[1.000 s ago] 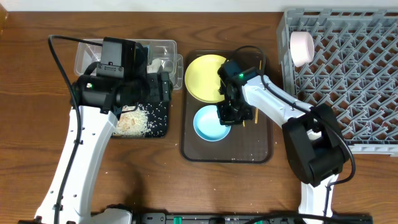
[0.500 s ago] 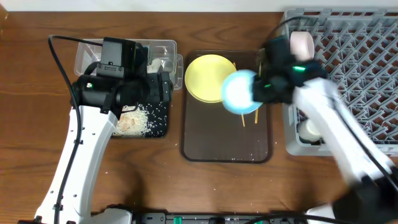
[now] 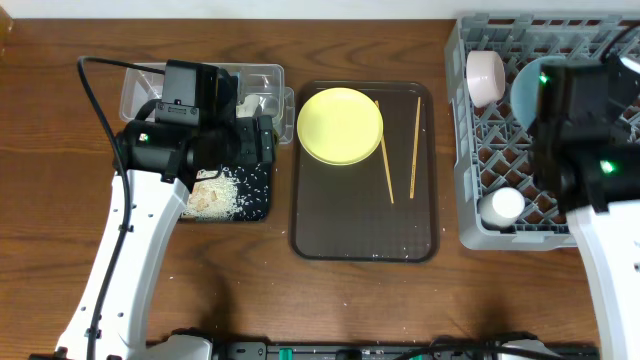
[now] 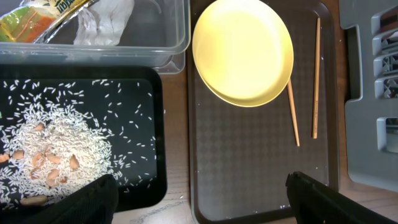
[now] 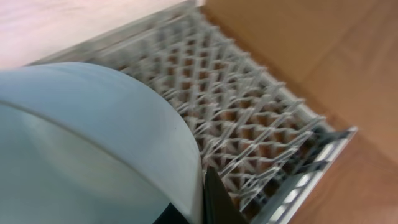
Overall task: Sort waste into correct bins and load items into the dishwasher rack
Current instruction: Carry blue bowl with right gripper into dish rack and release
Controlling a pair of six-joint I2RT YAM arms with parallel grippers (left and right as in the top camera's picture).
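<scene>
The light blue bowl goes down into the rack's empty lattice between pale bowl and cup next, as my right gripper turns and swings toward the brown tray.
My right gripper [image 3: 572, 110] is shut on the light blue bowl [image 5: 93, 137] and holds it over the back of the grey dishwasher rack [image 3: 560, 215]; the bowl's rim shows in the overhead view [image 3: 522, 85]. A pale bowl [image 3: 485, 77] lies on its side in the rack's back left corner, and a small pale cup [image 3: 502, 206] sits near its front. The yellow plate [image 3: 340, 124] and two chopsticks [image 3: 385, 150] lie on the brown tray [image 3: 365, 225]. My left gripper [image 4: 199, 202] is open and empty above the gap between the black tray [image 4: 149, 180] and the brown tray.
The clear tub [image 4: 168, 46] holds the green-yellow wrapper [image 4: 37, 18] and crumpled white paper [image 4: 106, 15]. The black tray holds a heap of rice scraps [image 4: 56, 137]. A few grains lie on the brown tray's front. The rack's lattice [image 5: 249, 112] lies under the bowl.
My right gripper lifted the light blue bowl off the brown tray and carried it right, over the rack. The chopsticks are now uncovered. The left arm has not moved.
</scene>
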